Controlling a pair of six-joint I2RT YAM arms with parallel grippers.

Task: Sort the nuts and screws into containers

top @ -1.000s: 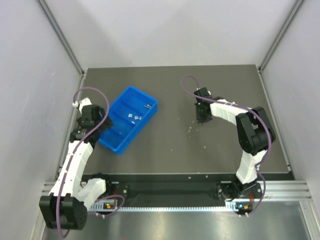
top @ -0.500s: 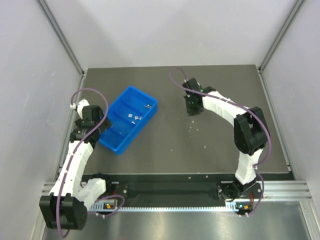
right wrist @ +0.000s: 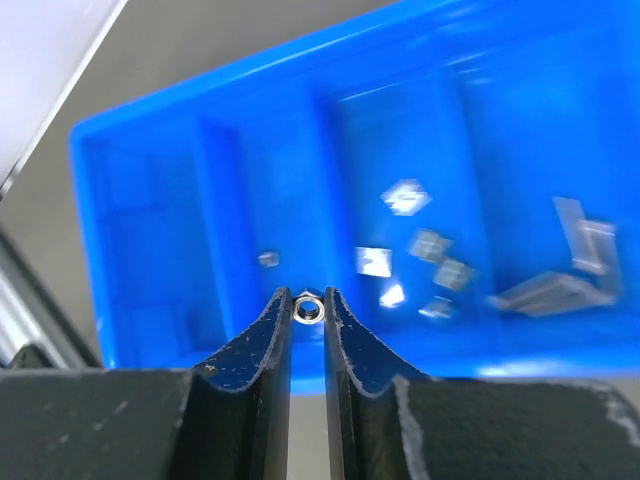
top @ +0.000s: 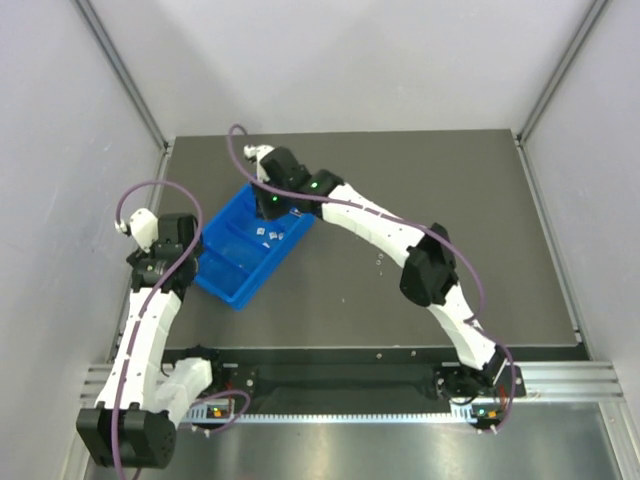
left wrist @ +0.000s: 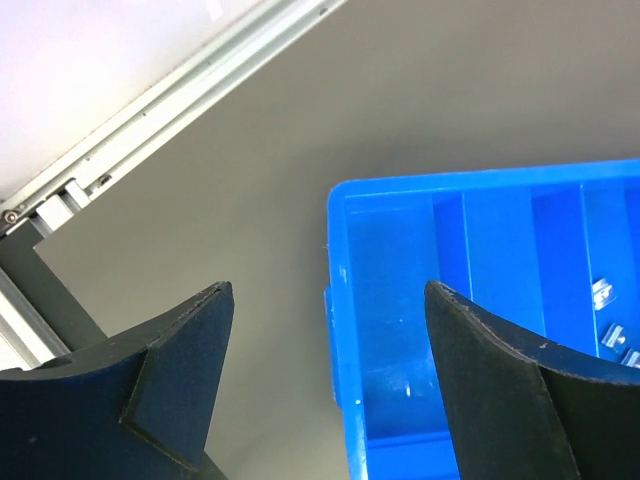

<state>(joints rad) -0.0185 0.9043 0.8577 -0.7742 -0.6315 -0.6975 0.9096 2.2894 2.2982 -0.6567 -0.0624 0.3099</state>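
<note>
My right gripper will next move back and to the left in the top view to let go over the tray's section holding one nut (top: 235,249) (right wrist: 272,215), because that section is back from the gripper.
The blue tray (top: 232,285) lies at the table's left, split by inner dividers. My right gripper (right wrist: 308,300) is shut on a small ring-shaped nut (right wrist: 309,309) and hangs over the tray (right wrist: 150,150), above its far end in the top view (top: 270,200). Several nuts (right wrist: 405,197) lie in a middle compartment, and screws (right wrist: 560,285) lie in the compartment to the right. My left gripper (left wrist: 325,290) is open and empty, its fingers astride the tray's corner (left wrist: 340,200), at the tray's left edge in the top view (top: 175,258). A few loose nuts (top: 381,259) lie on the table.
The dark table (top: 450,180) is boxed in by pale walls with metal rails (left wrist: 200,90) at its edges. The right arm (top: 380,225) stretches diagonally across the table's middle. More loose specks (top: 412,293) lie right of centre.
My right gripper has swept from the table's middle right leftward to above the tray's far end, carrying the nut. The left gripper has shifted slightly at the tray's left edge.
</note>
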